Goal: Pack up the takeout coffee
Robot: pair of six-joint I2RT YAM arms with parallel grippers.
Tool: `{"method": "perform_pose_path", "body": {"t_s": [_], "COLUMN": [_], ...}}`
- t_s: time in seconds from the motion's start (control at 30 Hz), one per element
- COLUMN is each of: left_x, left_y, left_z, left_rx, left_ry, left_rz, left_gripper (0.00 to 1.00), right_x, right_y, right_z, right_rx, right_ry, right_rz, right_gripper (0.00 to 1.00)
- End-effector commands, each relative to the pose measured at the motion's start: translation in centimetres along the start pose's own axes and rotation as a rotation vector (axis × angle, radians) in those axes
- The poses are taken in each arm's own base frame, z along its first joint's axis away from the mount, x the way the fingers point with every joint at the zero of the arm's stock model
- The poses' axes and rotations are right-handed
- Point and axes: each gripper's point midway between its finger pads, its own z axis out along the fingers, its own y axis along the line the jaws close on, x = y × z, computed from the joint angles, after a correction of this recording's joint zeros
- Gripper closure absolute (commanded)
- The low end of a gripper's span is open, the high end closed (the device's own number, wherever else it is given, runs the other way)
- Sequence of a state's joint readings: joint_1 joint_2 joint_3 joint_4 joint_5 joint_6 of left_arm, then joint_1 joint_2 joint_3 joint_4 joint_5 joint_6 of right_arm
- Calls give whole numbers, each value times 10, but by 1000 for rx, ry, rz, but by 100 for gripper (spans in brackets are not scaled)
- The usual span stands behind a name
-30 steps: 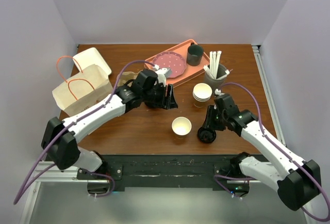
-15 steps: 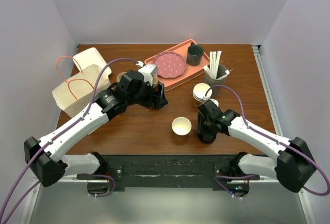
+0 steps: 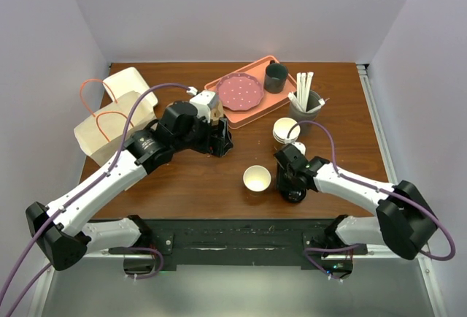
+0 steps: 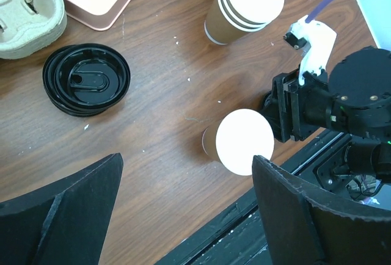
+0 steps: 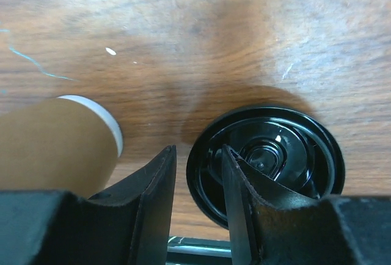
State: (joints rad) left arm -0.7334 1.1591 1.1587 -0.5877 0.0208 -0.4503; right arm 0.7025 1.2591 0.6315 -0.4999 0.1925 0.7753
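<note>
Next, my left gripper turns and comes across toward the black sip lid (image 3: 295, 193), since that lies back and to its right in the top view.
The takeout coffee's brown paper cup (image 3: 257, 178) (image 4: 244, 141) (image 5: 55, 143) stands upright and lidless near the table's front edge. Just to its right a black sip lid (image 3: 295, 193) (image 5: 269, 161) lies flat on the wood. My right gripper (image 3: 291, 180) (image 5: 198, 179) is low over that lid with its jaws narrowly apart. One finger is inside the rim, the other is outside it, and a sliver of wood shows between that finger and the rim. Hovering farther back and to the left, my left gripper (image 3: 221, 140) (image 4: 183, 216) is open wide and holds nothing.
A stack of lidless paper cups (image 3: 286, 130) (image 4: 247, 2) stands behind the right gripper. A pile of black lids (image 4: 85, 79) and a pulp cup carrier (image 4: 24, 8) lie below the left wrist. Behind are a pink tray (image 3: 255, 109), a dark mug (image 3: 276, 77), a stirrer holder (image 3: 305, 101) and, left, a paper bag (image 3: 113, 128).
My left gripper has opened wide and drawn back to the left. My right gripper has shifted left and down onto the lid's rim beside the cup.
</note>
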Motion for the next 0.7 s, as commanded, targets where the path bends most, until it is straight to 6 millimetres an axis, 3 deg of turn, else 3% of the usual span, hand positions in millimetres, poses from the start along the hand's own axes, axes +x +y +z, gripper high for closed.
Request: {"method": "perform_pose_path", "body": {"t_s": [0.0, 0.1, 0.13, 0.2, 0.23, 0.27, 0.33, 0.37, 0.43, 0.47, 0.5, 0.57, 0.6, 0.63, 0.67], "left_x": [-15, -16, -17, -19, -23, -26, -28, -26, -29, -15, -13, -27, -15, -34, -35], "left_y": [0, -2, -4, -6, -8, -10, -29, -39, -48, -55, -61, -81, -83, -93, -95], "left_z": [-8, -9, -9, -9, -9, -9, -9, -11, -13, -12, -15, -42, -44, -68, -75], "left_rx": [-4, 8, 17, 35, 46, 64, 183, 260, 327, 417, 467, 570, 616, 630, 640], "left_ry": [-50, -50, -55, -58, -75, -88, -116, -121, -171, -171, -208, -395, -422, -572, -618], "left_rz": [20, 18, 19, 47, 62, 107, 190, 289, 379, 478, 558, 727, 766, 826, 868], "left_gripper": [9, 11, 11, 18, 19, 19, 16, 19, 19, 19, 22, 22, 22, 20, 19], "right_x": [-5, -6, -8, -11, -21, -20, -41, -35, -51, -50, -41, -33, -27, -11, -1], "right_y": [-1, -1, 1, 3, 11, 11, 27, 25, 43, 51, 68, 89, 95, 107, 108], "right_z": [7, 7, 5, -4, -15, -25, -61, -75, -116, -130, -152, -184, -195, -220, -230], "right_rx": [31, 37, 31, 22, -3, -7, -100, -110, -244, -310, -447, -629, -690, -846, -903], "right_ry": [-36, -32, -34, -35, -52, -31, -82, -48, -108, -101, -73, -49, -24, 39, 80], "right_rz": [31, 28, 23, 14, -4, -20, -57, -82, -162, -204, -250, -364, -401, -482, -510], "right_gripper": [62, 75, 84, 91, 93, 96, 97, 98, 98, 98, 98, 98, 97, 97, 95]}}
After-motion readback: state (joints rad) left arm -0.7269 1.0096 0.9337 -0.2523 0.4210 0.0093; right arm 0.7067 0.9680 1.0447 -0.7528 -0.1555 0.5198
